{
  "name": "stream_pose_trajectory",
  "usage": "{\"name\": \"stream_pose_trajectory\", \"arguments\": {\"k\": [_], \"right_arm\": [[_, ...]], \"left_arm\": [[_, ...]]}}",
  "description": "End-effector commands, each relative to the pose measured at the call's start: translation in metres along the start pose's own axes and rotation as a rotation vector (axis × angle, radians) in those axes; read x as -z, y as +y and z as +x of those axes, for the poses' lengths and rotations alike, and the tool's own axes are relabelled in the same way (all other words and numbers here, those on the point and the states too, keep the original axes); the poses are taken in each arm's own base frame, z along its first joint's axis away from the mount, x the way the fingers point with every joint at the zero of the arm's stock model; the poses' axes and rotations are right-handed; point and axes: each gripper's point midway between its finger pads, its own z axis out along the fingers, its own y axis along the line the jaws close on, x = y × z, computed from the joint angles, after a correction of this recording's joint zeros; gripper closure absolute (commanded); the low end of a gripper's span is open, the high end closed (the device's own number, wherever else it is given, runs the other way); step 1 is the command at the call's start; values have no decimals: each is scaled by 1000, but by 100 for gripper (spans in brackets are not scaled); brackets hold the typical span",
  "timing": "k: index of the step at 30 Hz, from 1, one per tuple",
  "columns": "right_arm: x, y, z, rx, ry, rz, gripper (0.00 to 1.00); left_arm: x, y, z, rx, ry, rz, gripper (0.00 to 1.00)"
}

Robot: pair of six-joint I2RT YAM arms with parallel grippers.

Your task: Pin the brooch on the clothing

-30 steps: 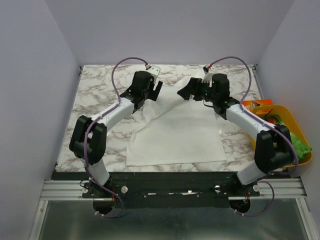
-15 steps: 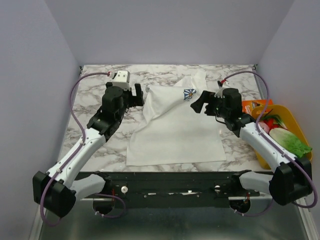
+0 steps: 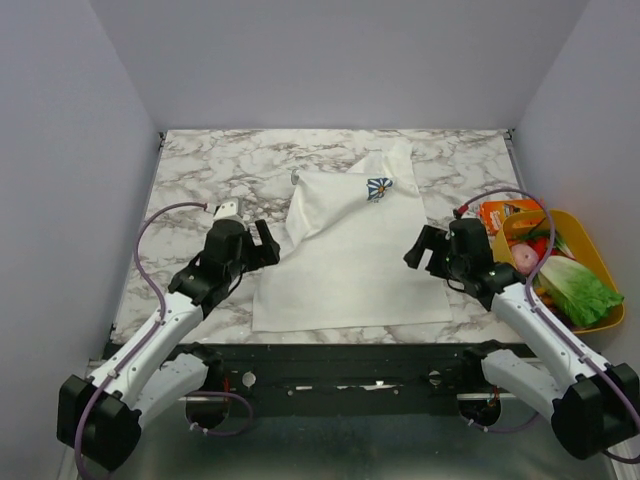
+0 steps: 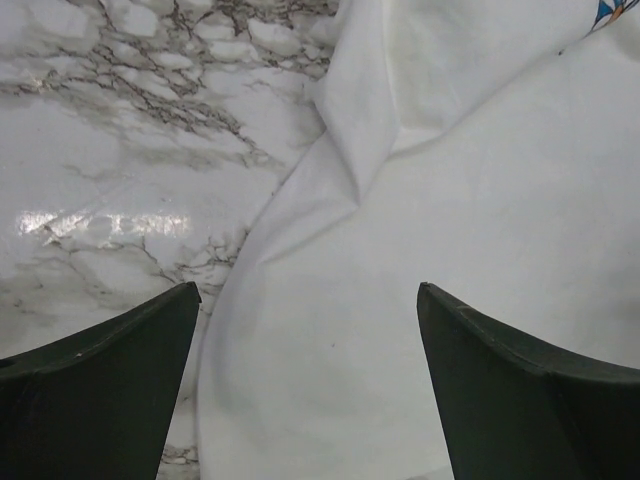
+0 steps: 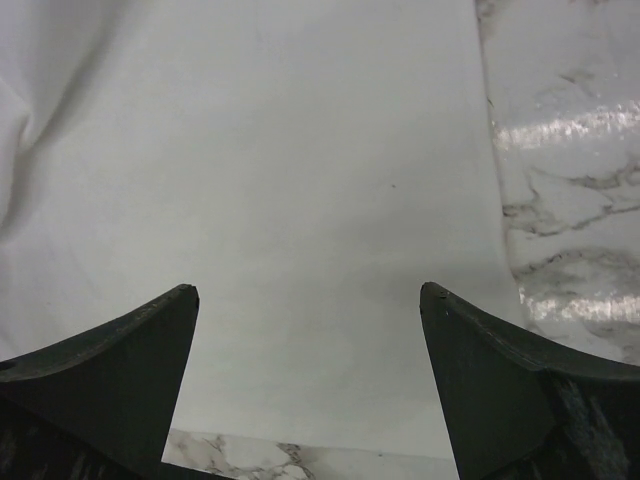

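Next, my left gripper comes down and back and closes on the T-shirt's near corner opposite the basket. That corner lies flat, below and back of the open gripper.
The clothing, a white T-shirt, lies flat on the marble table with its blue-and-white flower print at the far end. A tiny dark dot at the shirt's far left corner looks like the brooch, but it is too small to be sure. My left gripper hovers open over the shirt's left edge, nothing between its fingers. My right gripper stands open above the shirt's right side, near the hem, also empty.
A yellow basket with lettuce and other produce sits off the table's right edge. An orange packet lies beside it. Bare marble surrounds the shirt; pale walls close in on three sides.
Both arms have drawn back from the shirt's far end toward the near edge, jaws open throughout. The flower print and the shirt's far part are now uncovered.
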Motion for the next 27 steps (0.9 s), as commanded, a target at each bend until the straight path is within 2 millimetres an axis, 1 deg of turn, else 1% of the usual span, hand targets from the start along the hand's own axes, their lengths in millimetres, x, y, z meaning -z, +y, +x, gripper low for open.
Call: {"name": "stream_pose_trajectory", "arguments": {"k": [1, 2, 3, 5, 7, 9, 11, 12, 14, 16, 20, 21, 23, 25, 27], "right_arm": [[0, -39, 40, -59, 114, 173, 0], [-1, -45, 42, -71, 114, 206, 1], [0, -52, 49, -75, 135, 242, 1], [0, -57, 51, -93, 153, 280, 2], [3, -62, 51, -120, 159, 330, 6], [5, -74, 55, -132, 174, 405, 8], [6, -78, 57, -146, 192, 438, 8], [6, -81, 63, -149, 223, 456, 8], [6, -80, 70, -163, 256, 456, 9], [7, -82, 79, -181, 305, 467, 9], [10, -81, 95, -211, 379, 474, 9], [11, -83, 96, -217, 389, 484, 9], [12, -86, 99, -221, 408, 502, 10], [17, -93, 101, -231, 428, 524, 10], [20, -101, 100, -252, 432, 539, 11]], "left_arm": [[5, 15, 37, 98, 132, -65, 1], [6, 18, 39, 106, 139, -81, 1], [8, 23, 45, 122, 159, -108, 1], [9, 29, 53, 135, 189, -135, 1], [9, 34, 66, 144, 228, -156, 1], [8, 37, 78, 152, 281, -173, 1], [6, 41, 92, 164, 340, -199, 1], [7, 41, 98, 168, 375, -203, 1], [6, 43, 110, 180, 429, -223, 1], [9, 44, 116, 190, 459, -234, 1], [16, 50, 117, 207, 467, -279, 1], [20, 53, 121, 211, 486, -297, 1], [20, 50, 126, 224, 513, -289, 2], [22, 53, 135, 240, 546, -310, 4], [23, 51, 143, 247, 591, -311, 5]]}}
